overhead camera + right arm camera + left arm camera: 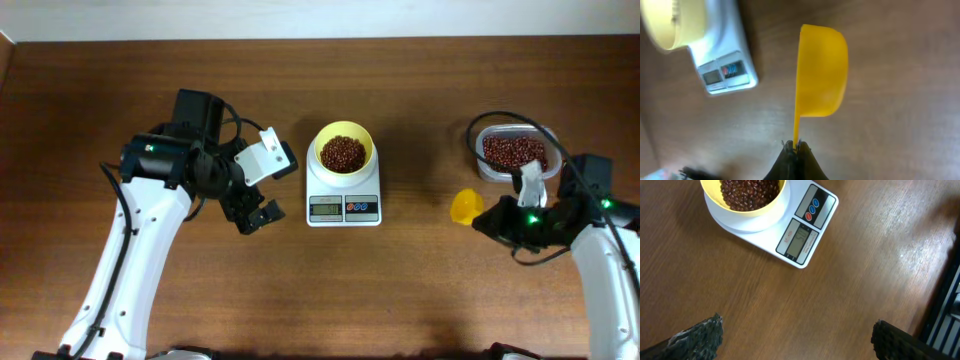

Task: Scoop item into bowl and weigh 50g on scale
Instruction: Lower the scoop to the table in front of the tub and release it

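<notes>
The bowl already holds beans, so my right gripper should next lower the scoop (466,205) toward the bare wood beside the scale and release its handle.
The pale yellow bowl (344,147) sits on the white scale (343,196), filled with dark red-brown beans (343,153). In the left wrist view the bowl (745,207), the beans (749,191) and the scale (807,225) lie ahead of my left gripper (796,335), whose fingers stand wide apart over bare wood. My left gripper (256,215) hangs just left of the scale, open and holding nothing. My right gripper (795,147) is shut on the thin handle of the yellow scoop (821,70), which is turned on its side. The scoop (466,205) hovers right of the scale.
A clear plastic tub (512,152) with more beans (514,151) stands at the back right, behind my right arm. Black cables loop over the tub. The table's left edge shows at the far left.
</notes>
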